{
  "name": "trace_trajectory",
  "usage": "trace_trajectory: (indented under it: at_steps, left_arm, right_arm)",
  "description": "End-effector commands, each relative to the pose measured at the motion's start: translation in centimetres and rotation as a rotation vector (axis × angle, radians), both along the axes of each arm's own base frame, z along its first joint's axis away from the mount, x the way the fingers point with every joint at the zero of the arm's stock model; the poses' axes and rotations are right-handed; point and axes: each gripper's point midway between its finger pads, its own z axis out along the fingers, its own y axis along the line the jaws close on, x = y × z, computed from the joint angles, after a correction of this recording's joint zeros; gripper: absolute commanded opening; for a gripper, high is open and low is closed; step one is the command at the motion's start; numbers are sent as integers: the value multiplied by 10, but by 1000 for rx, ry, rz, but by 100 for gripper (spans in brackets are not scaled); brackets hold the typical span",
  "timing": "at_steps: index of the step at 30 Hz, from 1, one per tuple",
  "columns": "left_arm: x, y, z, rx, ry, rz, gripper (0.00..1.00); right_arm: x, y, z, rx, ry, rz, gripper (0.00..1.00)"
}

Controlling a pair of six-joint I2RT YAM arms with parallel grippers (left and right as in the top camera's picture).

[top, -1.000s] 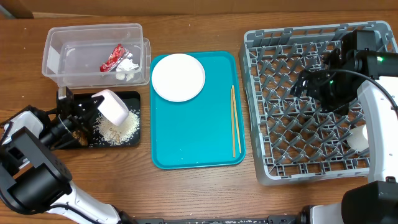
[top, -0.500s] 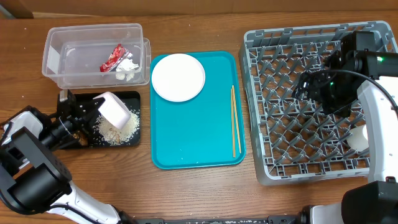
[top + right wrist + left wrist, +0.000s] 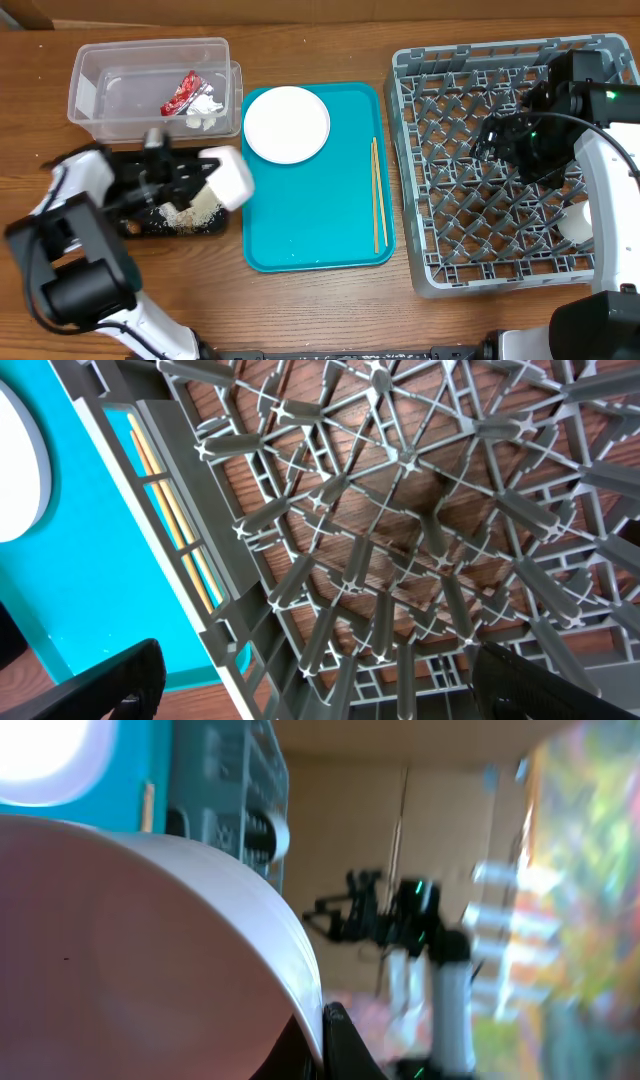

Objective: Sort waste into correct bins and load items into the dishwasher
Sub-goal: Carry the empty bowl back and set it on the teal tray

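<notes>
My left gripper holds the bowl (image 3: pixel 229 179), which looks empty. Next, it needs to swing over the teal tray's bare middle (image 3: pixel 317 186) near the white plate, level the bowl, then lower and release it.
My left gripper (image 3: pixel 205 180) is shut on the rim of a small white bowl (image 3: pixel 229 179), held tilted over the right end of the black tray (image 3: pixel 140 226), beside the teal tray (image 3: pixel 300 225). The bowl covers the lower left of the left wrist view (image 3: pixel 140 950). Loose rice (image 3: pixel 195 210) lies in the black tray. The clear tub (image 3: pixel 100 100) holds a red wrapper (image 3: pixel 180 93) and a white napkin (image 3: pixel 205 110). The white plate (image 3: pixel 287 123) and chopsticks (image 3: pixel 377 195) lie on the teal tray. My right gripper (image 3: pixel 492 135) is open and empty above the grey rack (image 3: pixel 420 170); its wrist view shows the rack's pegs (image 3: pixel 400 510).
A white cup or bowl (image 3: pixel 575 222) sits in the rack's right side, partly behind my right arm. The chopsticks (image 3: pixel 175 520) and the teal tray (image 3: pixel 80 590) show through the rack wall in the right wrist view. Bare wooden table lies along the front.
My left gripper has swung right with the bowl, from over the black tray's middle to its right end near the teal tray. The right arm has not moved.
</notes>
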Motion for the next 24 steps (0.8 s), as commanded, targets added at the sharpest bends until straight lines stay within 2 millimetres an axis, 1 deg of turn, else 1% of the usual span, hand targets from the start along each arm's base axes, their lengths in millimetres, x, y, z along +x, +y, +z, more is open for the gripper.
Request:
trace_trajectory:
  at_steps: [1,4,6,7,9,10,12,14,15,17,20,24]
  left_arm:
    - [3,-47,26,74,-242,-160,4]
    - [1,-83,37,119,-333,-304,4]
    - [-1,-107,38,179,-356,-416,4]
    - [-1,-119,34,232,-348,-474,4]
    - [3,-137,17,388,-296,-555,4]
    - [8,-142,7,482,-271,-572,4]
    - [26,-147,-23,776,-209,-555,4]
    - [40,-147,-41,1009,-206,-518,4]
    - [46,-151,-52,1179,-230,-496,4]
    - [46,-158,-59,1305,-266,-492,4]
    - [39,-172,-65,1470,-317,-502,4]
    - [21,-194,-77,1546,-352,-564,4]
  right_arm:
    - [1,0,0,-4,-4,6,100]
    - [1,0,0,-4,-4,6,100]
    - [1,0,0,-4,-4,6,100]
    - [1,0,0,-4,-4,6,100]
    - [1,0,0,-4,-4,6,100]
    - [1,0,0,-4,-4,6,100]
    - [1,0,0,-4,-4,6,100]
    - [1,-1,0,-4,-4,6,100]
    - [1,-1,0,-4,-4,6,100]
    - [1,-1,0,-4,-4,6,100]
    - [1,0,0,-4,-4,6,100]
    - [1,0,0,-4,-4,6,100]
